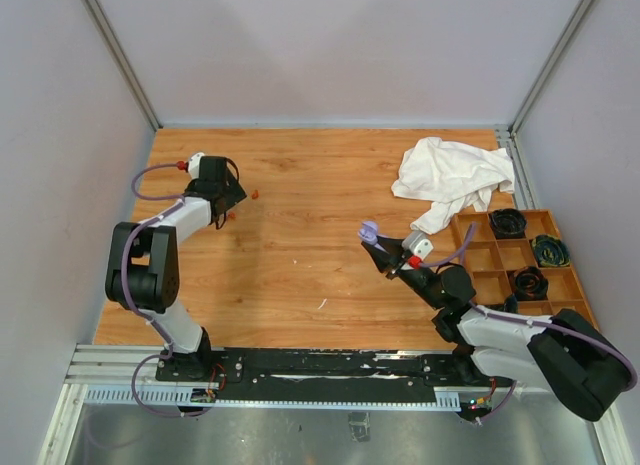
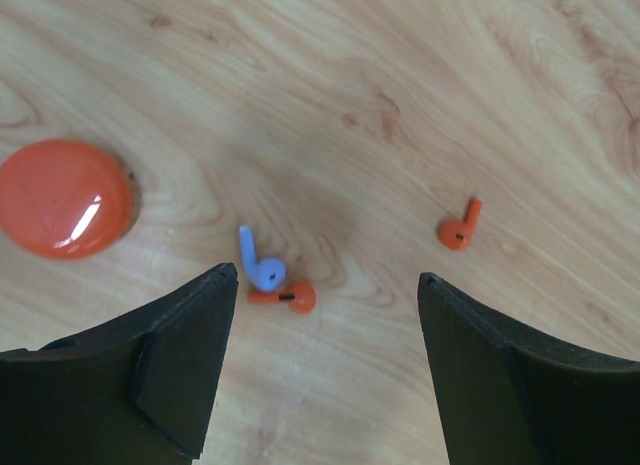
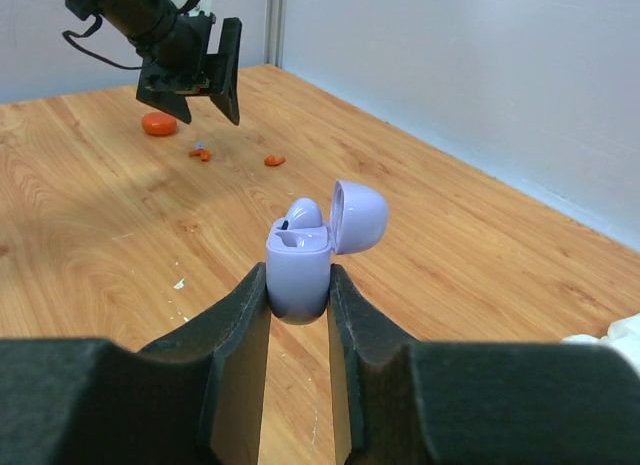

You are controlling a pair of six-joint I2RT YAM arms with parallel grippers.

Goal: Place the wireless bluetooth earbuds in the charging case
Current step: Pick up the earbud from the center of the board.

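The loose lavender earbud's round head [image 2: 270,275] lies below the fingers on the left in the wrist view, so my left gripper lowers toward that side onto it next.
My right gripper [image 3: 299,280] is shut on the lavender charging case [image 3: 298,265], holding it upright above the table with its lid open. One lavender earbud [image 3: 305,213] sits in the case. My left gripper [image 2: 327,277] hangs open over the wood at the far left. Just beyond its left finger a loose lavender earbud [image 2: 258,265] lies against an orange-red earbud [image 2: 288,297]. A second orange-red earbud [image 2: 458,228] lies apart to the right. In the top view the case [image 1: 369,231] is near the table's middle right and the left gripper [image 1: 236,198] is far left.
A round orange-red disc [image 2: 65,197] lies left of the loose earbuds. A crumpled white cloth [image 1: 450,175] lies at the back right. An orange compartment tray [image 1: 500,247] with black coiled items stands along the right edge. Grey walls enclose the table.
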